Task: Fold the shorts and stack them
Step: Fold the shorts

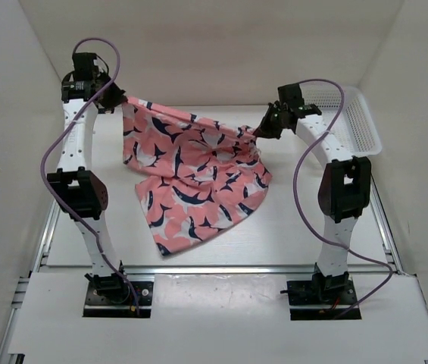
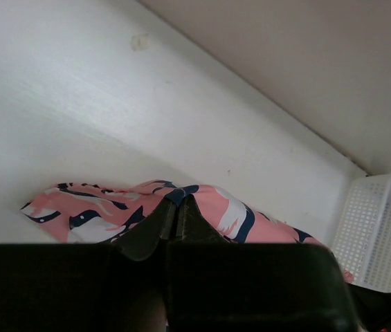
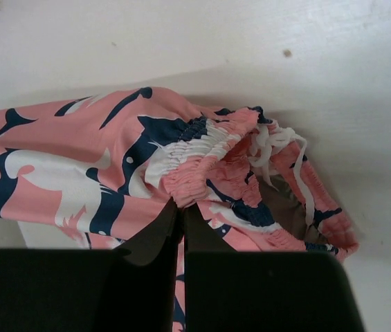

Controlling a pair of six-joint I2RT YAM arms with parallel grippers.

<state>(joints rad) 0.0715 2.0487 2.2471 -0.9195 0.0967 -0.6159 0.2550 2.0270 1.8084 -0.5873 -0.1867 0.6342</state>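
I should next move my left gripper back and down and lay the held edge of the shorts over the shorts' lower part (image 1: 162,225) to release it, because that part already lies on the table.
The salmon-pink shorts (image 1: 191,178) with navy-and-white whale shapes hang stretched between my two grippers above the white table, their lower part draping onto the table. My left gripper (image 1: 120,100) is shut on the shorts' far-left edge; in the left wrist view the fabric (image 2: 98,211) sits pinched at the gripper (image 2: 176,203). My right gripper (image 1: 259,132) is shut on the gathered elastic waist (image 3: 202,166), pinched at the gripper (image 3: 182,205). A white drawstring (image 3: 278,149) hangs loose by the waist.
A white mesh basket (image 1: 354,117) stands at the back right, beside the right arm; it also shows in the left wrist view (image 2: 382,228). White walls close in the table at the back and both sides.
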